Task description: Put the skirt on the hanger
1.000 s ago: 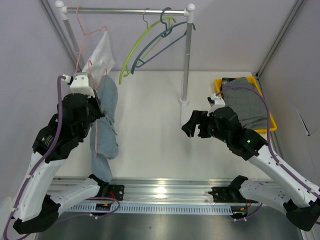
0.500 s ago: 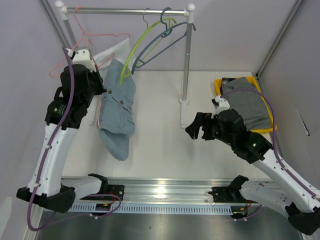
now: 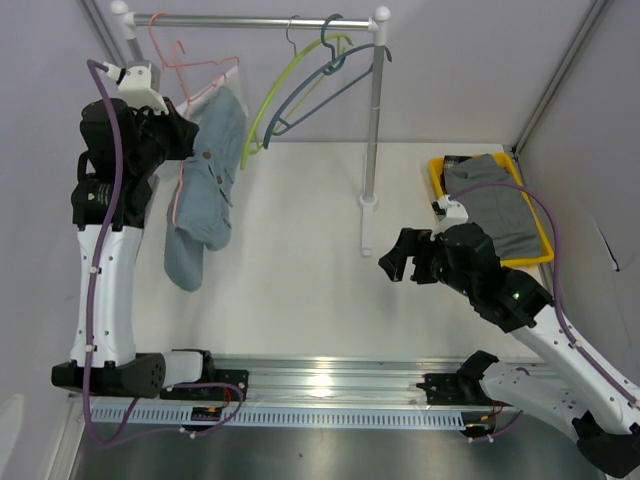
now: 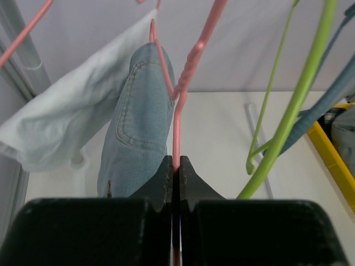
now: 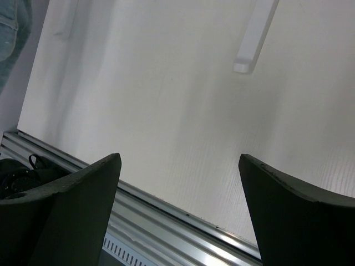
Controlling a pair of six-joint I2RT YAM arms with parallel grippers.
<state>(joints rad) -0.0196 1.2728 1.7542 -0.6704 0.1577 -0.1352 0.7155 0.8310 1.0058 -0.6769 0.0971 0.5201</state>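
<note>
My left gripper next moves the hanger's hook, still short of the bar, outward onto the bar's bare part and releases the hanger's wire there.
A pink wire hanger carries the blue denim skirt, which hangs down at the left, below the rail. My left gripper is raised high and shut on the hanger's wire. In the left wrist view the pink hanger runs straight into the shut jaws of my left gripper, with the skirt draped just beyond. The hanger's hook is up near the rail; whether it rests on it I cannot tell. My right gripper is open over the table, and in its wrist view the right gripper holds nothing.
The metal rail on its pole holds a green hanger and a blue hanger. A pale cloth hangs behind the skirt. A yellow tray with a grey garment sits at the right.
My left arm has lifted the hanger and skirt up and left, close to the rail. The right arm has drifted slightly right, still open.
</note>
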